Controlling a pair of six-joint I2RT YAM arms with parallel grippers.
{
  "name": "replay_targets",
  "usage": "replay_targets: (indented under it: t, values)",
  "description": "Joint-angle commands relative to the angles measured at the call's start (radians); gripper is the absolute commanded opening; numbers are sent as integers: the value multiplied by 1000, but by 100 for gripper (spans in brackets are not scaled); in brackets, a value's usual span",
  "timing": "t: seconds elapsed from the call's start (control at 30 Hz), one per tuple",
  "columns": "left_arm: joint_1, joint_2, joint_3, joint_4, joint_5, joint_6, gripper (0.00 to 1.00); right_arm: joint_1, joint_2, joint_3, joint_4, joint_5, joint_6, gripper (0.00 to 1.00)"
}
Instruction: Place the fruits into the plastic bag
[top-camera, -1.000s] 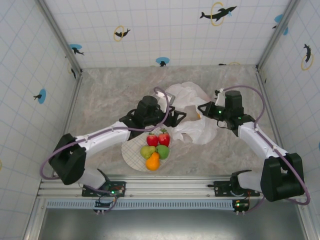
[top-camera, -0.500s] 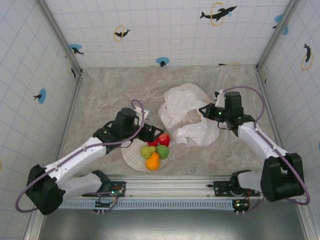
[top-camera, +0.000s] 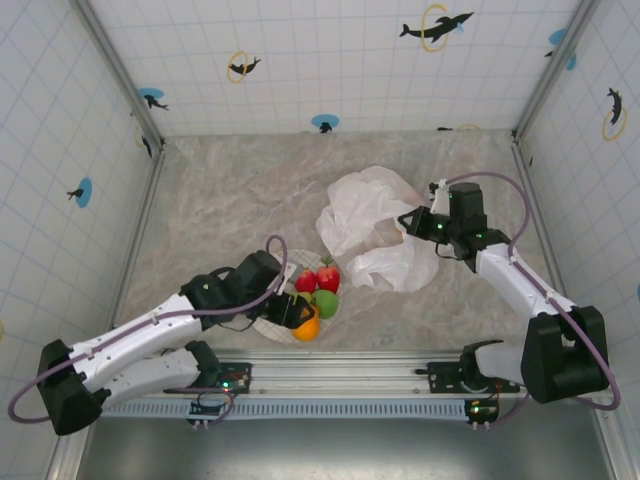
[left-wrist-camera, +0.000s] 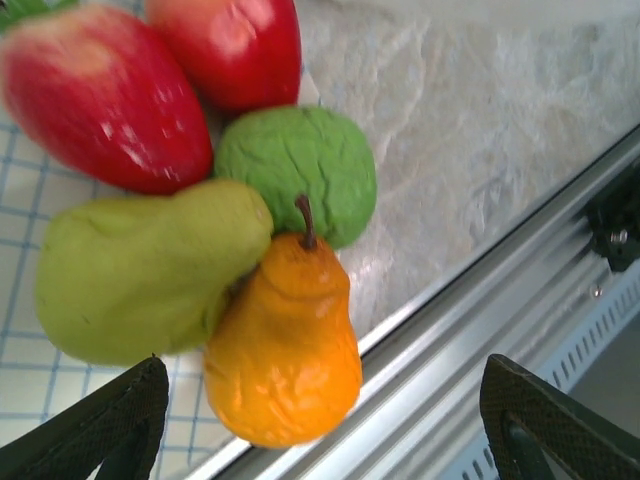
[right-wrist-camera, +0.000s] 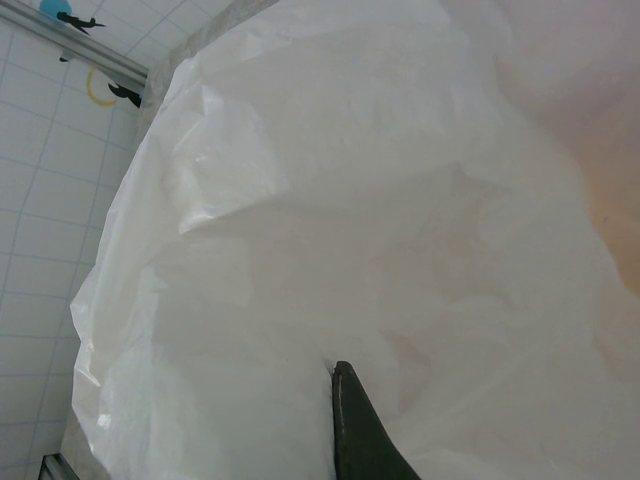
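Observation:
The left gripper moves back down toward the metal bar next, its open fingers on either side of the orange pear's wide body.
Several fruits lie bunched on the plate: a strawberry (left-wrist-camera: 105, 100), a red apple (left-wrist-camera: 235, 45), a green apple (left-wrist-camera: 300, 170), a green pear (left-wrist-camera: 140, 265) and an orange pear (left-wrist-camera: 285, 350). My left gripper (left-wrist-camera: 322, 400) is open, low over the plate's near edge, its fingers on either side of the orange pear (top-camera: 306, 325) without touching it. The white plastic bag (top-camera: 370, 225) lies crumpled behind the plate, with an orange tint showing through it. My right gripper (top-camera: 408, 222) is shut on the bag's right edge; one dark finger (right-wrist-camera: 355, 430) shows against the film.
The cream grid plate (left-wrist-camera: 15, 180) sits close to the metal rail (top-camera: 340, 372) along the table's near edge. Tiled walls and corner posts close in the marble table. Bare table lies to the left and behind the bag.
My left arm has pulled back from the bag's mouth and come down over the fruits on the plate. The bag's left side has settled. The right arm has not moved.

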Motion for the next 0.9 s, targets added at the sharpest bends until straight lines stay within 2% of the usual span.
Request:
replay_targets:
  t: [0.0, 0.27, 0.87]
  values:
    - [-40, 1, -7, -92, -42, -79, 82, -1, 4, 24, 13, 4, -7, 0]
    - [-94, 66, -38, -42, -59, -117, 85, 3, 4, 19, 26, 0, -2, 0]
    - [-130, 201, -110, 155, -32, -161, 87, -2, -10, 17, 2, 17, -22, 0]
